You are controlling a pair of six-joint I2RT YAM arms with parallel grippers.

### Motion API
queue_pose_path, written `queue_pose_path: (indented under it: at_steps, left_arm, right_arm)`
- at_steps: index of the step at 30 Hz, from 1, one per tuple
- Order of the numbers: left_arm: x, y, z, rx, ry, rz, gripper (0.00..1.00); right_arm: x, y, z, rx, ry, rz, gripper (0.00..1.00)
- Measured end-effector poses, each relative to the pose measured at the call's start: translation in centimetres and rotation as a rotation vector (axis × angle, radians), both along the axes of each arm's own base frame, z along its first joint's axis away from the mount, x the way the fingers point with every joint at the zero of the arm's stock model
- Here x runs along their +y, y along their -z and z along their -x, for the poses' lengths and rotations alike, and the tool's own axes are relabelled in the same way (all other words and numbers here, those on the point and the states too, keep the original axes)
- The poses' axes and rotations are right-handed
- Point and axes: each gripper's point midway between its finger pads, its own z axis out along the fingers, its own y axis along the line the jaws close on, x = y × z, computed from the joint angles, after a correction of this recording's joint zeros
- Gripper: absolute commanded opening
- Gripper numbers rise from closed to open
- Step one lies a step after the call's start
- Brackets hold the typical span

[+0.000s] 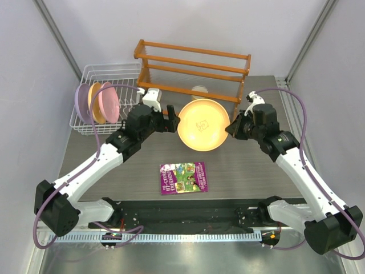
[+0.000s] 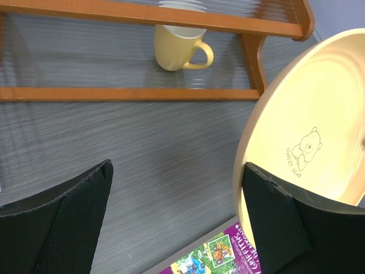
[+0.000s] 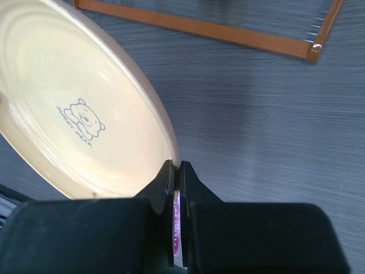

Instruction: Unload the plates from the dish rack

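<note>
I need to carry the plate back and down with my right gripper onto the tabletop (image 1: 228, 158) beside the purple book and release the plate's rim, as it is bare there.
A yellow-orange plate (image 1: 203, 124) with a bear drawing hangs tilted above the table's middle. My right gripper (image 1: 231, 129) is shut on its right rim, and the right wrist view shows the jaws (image 3: 177, 171) pinched on the plate's edge (image 3: 85, 114). My left gripper (image 1: 171, 117) is open at the plate's left rim. In the left wrist view (image 2: 177, 222) the plate (image 2: 308, 131) lies by the right finger (image 2: 279, 222). The white wire dish rack (image 1: 108, 74) at the back left holds lavender (image 1: 81, 103), yellow-orange (image 1: 95, 103) and pink (image 1: 109, 101) plates upright.
An orange wooden shelf rack (image 1: 194, 65) stands at the back, with a small yellow mug (image 2: 177, 45) under it. A purple book (image 1: 183, 177) lies flat on the table in front of the held plate. Grey walls close in both sides.
</note>
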Motion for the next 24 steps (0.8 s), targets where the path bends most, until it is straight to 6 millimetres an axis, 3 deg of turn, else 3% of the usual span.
queue_pose_path:
  at_steps: [14,19,24]
  left_arm:
    - [-1.2,0.0,0.2,-0.013,0.106,0.050,0.94]
    - [0.1,-0.5,-1.0,-0.044,0.070,0.049,0.94]
    - [0.2,-0.7,-1.2,-0.059,0.077,0.041,0.94]
  right_arm:
    - [-0.9,2.0,-0.4,0.052,0.042,0.016,0.01]
    - [-3.9,4.8,-0.6,0.124,0.143,0.115,0.01]
    - [-4.8,6.1,-0.3,0.161,0.170,0.155,0.01]
